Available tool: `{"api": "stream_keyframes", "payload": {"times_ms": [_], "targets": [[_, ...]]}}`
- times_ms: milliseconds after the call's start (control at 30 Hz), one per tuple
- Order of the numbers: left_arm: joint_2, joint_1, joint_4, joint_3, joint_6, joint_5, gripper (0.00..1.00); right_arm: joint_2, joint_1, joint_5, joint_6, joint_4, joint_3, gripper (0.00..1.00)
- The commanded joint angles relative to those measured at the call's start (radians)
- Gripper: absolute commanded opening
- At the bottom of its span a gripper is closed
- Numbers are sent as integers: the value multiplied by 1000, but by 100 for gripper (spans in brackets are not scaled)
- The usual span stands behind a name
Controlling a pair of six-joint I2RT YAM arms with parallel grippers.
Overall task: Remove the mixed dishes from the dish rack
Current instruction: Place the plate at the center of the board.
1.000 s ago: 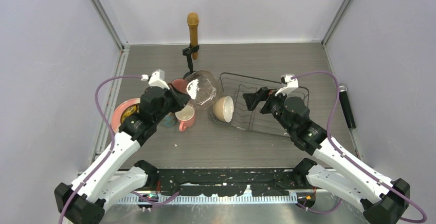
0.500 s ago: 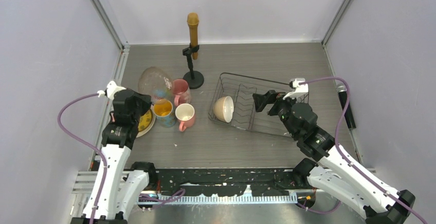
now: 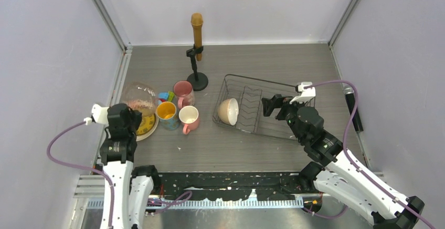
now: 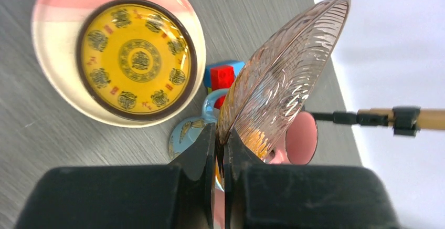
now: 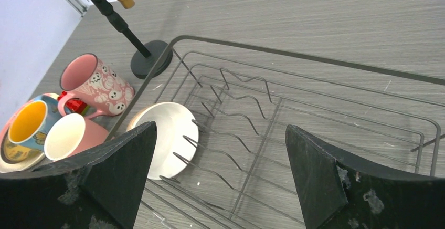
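I will move my left gripper down and toward the left in the wrist view next, to release the bowl onto the small yellow patterned plate [image 3: 145, 125] [image 4: 137, 60], because that plate is empty.
My left gripper [image 4: 223, 146] is shut on the rim of a ribbed, brownish clear glass bowl [image 4: 283, 76], held tilted above the mugs. In the top view that bowl [image 3: 139, 99] hangs at the left, beside the small yellow patterned plate [image 4: 137, 60] that lies on the pink-and-cream plate [image 4: 52, 55]. A mug with yellow inside [image 3: 166, 111] and two pink mugs [image 3: 183, 90] [image 3: 188, 116] stand together. The black wire dish rack [image 3: 273, 126] holds a cream bowl [image 5: 162, 134] on its edge at the left end. My right gripper [image 5: 220, 150] hovers open over the rack's prongs, holding nothing.
A black microphone stand [image 3: 197, 55] with a round base stands behind the mugs. Small colourful toy blocks [image 4: 221, 75] lie between the mugs and the plates. A dark-handled tool [image 3: 352, 108] lies by the right wall. Grey walls enclose the table on three sides.
My left arm has swung the glass bowl from beside the rack leftward, over the plates and mugs. The right gripper has drawn back slightly over the rack and stayed open.
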Motion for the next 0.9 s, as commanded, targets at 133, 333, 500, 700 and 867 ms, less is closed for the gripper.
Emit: {"api": "stream_keyframes", "payload": {"times_ms": [133, 333, 500, 700, 867], "targets": [[-85, 13, -167, -9, -208, -248, 0, 8, 3, 30, -32, -13, 13, 99], [-32, 18, -189, -35, -265, -279, 0, 13, 3, 17, -41, -36, 18, 99], [4, 36, -159, -68, -276, -266, 0, 17, 2, 2, -44, -53, 23, 99], [21, 61, -102, -130, -286, -254, 0, 23, 3, -13, -40, -67, 26, 99], [47, 77, -41, -191, -294, -252, 0, 39, 3, -37, -11, -60, 22, 99]]}}
